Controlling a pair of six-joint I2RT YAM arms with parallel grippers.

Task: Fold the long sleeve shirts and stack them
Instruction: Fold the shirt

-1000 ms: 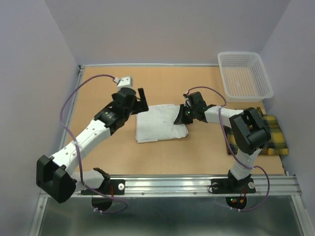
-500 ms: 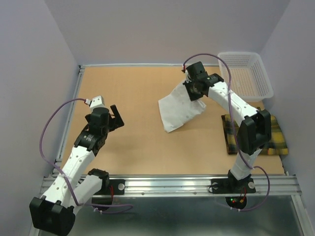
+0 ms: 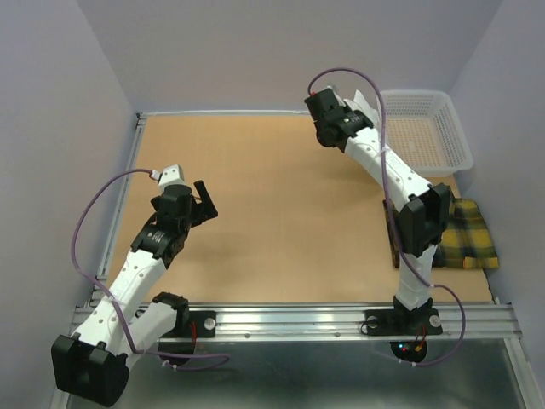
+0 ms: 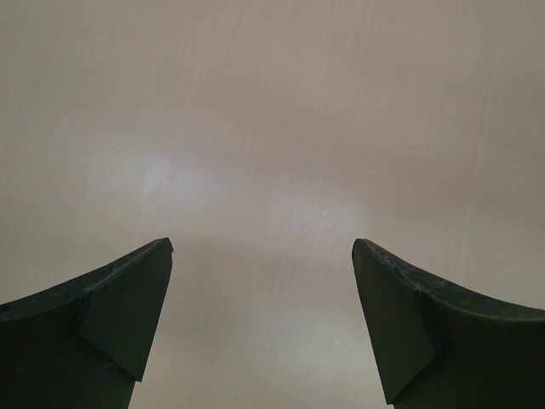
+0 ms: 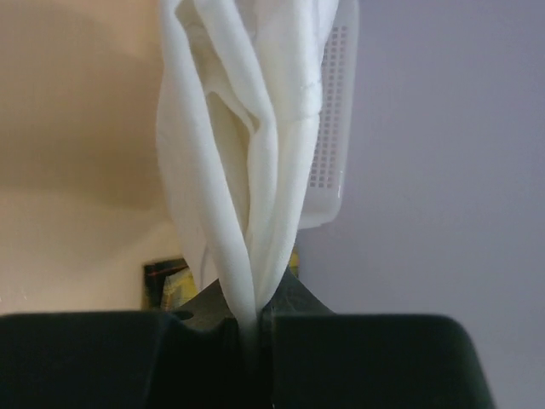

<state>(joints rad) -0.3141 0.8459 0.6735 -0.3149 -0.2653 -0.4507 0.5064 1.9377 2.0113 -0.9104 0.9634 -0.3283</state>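
The white shirt [image 3: 364, 100] will be released on the bare middle of the tabletop, so my right gripper will move back and down there next, as that spot lies clear below, toward my left gripper.
My right gripper [image 3: 347, 109] is raised high at the back of the table, shut on the white long sleeve shirt [image 3: 364, 100]. Most of that shirt is hidden behind the arm in the top view. In the right wrist view the white shirt [image 5: 247, 153] hangs in bunched folds from the shut right gripper [image 5: 255, 317]. The yellow-and-dark plaid shirt [image 3: 464, 236] lies folded at the table's right edge, partly behind the right arm, and a corner of the plaid shirt [image 5: 173, 279] shows past the fingers. My left gripper [image 3: 204, 201] hovers open over bare table at the left; the left gripper [image 4: 262, 249] holds nothing.
A white mesh basket [image 3: 426, 128] stands at the back right corner, just right of the raised gripper, and the basket [image 5: 336, 128] shows behind the hanging cloth. Lilac walls close in the tan tabletop [image 3: 272, 221] on three sides.
The right arm has lifted the white shirt off the table's middle and carried it up toward the back right. The left arm pulled back to the left, then stayed still.
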